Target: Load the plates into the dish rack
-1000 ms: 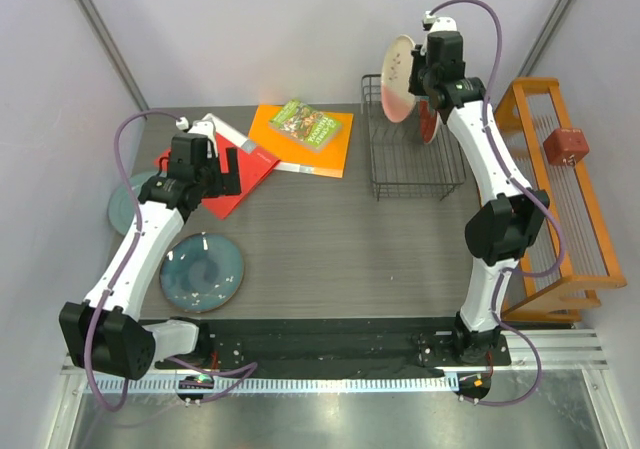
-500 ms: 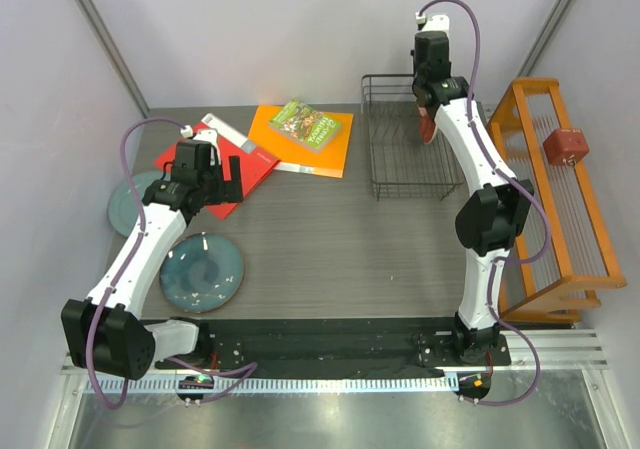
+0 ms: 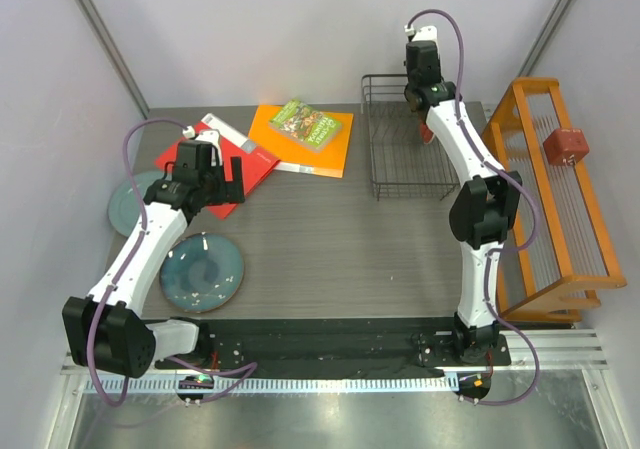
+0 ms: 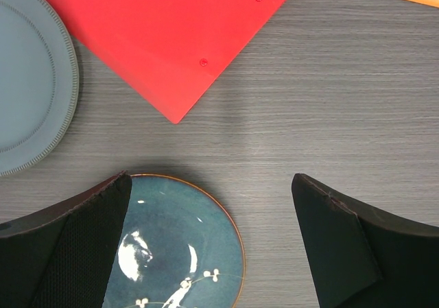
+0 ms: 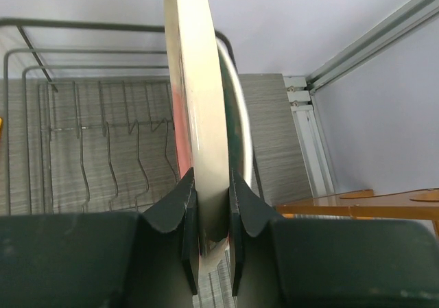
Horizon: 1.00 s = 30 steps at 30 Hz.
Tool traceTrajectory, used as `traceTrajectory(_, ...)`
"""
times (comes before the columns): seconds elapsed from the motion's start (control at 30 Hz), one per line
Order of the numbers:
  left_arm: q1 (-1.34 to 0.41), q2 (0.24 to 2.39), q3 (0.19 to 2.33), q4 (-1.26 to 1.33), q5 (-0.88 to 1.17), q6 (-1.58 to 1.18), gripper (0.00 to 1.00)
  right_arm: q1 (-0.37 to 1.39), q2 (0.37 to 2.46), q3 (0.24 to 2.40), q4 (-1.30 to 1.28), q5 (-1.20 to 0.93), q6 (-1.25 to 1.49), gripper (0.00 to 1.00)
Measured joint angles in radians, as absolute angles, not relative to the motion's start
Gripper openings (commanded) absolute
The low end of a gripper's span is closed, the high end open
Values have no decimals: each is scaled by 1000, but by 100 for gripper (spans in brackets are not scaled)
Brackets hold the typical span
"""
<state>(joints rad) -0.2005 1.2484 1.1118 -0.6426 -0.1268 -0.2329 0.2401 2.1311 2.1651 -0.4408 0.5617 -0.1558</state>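
The robot will next lower its left gripper back toward the plate's far rim point(image 4: 168, 177) and close its empty fingers, since the dark teal plate point(image 4: 171, 246) is below and back from the gripper.
My right gripper point(image 5: 208, 232) is shut on the rim of the cream-and-pink plate point(image 5: 199, 102), held upright and edge-on over the black wire dish rack point(image 5: 82, 150). In the top view this gripper point(image 3: 418, 87) is over the rack's point(image 3: 400, 159) far right part. The red plate point(image 3: 428, 129) stands in the rack, close beside the held plate on its right point(image 5: 236, 129). My left gripper point(image 4: 209, 246) is open above the dark teal plate point(image 4: 171, 246), which lies flat at the near left point(image 3: 202, 272). The grey-green plate point(image 3: 125, 201) lies at the left edge.
A red book point(image 3: 225, 174) lies under my left gripper, and an orange book point(image 3: 305, 139) with a green booklet lies behind it. An orange wooden rack point(image 3: 560, 209) holding a red-brown block point(image 3: 565, 146) stands along the right side.
My right gripper has turned the cream plate edge-on and carried it back over the rack's far right. My left arm has barely moved.
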Motion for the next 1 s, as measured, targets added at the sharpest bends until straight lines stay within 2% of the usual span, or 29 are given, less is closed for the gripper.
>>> traceTrajectory(0.43, -200, 1294, 1107, -641, -133, -231, 99, 225, 2213, 2136, -437, 546, -152, 2)
traceTrajectory(0.47, -200, 1299, 1106, -641, -136, -231, 99, 224, 2213, 2123, -435, 542, -148, 8)
traceTrajectory(0.5, -200, 1300, 1105, -642, -139, -231, 100, 224, 2213, 2111, -434, 539, -146, 23)
traceTrajectory(0.6, -200, 1300, 1093, -642, -147, -232, 99, 224, 2214, 2089, -427, 535, -134, 46)
traceTrajectory(0.7, -200, 1288, 1052, -640, -163, -233, 99, 224, 2210, 2085, -408, 538, -135, 57)
traceTrajectory(0.87, -200, 1282, 1015, -664, -202, -207, 99, 227, 2165, 2043, -396, 529, -136, 68)
traceTrajectory(0.9, -200, 1282, 1015, -669, -210, -188, 97, 231, 2148, 2026, -395, 528, -137, 73)
traceTrajectory(0.97, -199, 1289, 1025, -686, -218, -135, 94, 247, 2090, 1977, -396, 525, -142, 75)
traceTrajectory(1.0, -196, 1293, 1029, -691, -213, -96, 83, 254, 2064, 1958, -398, 525, -145, 74)
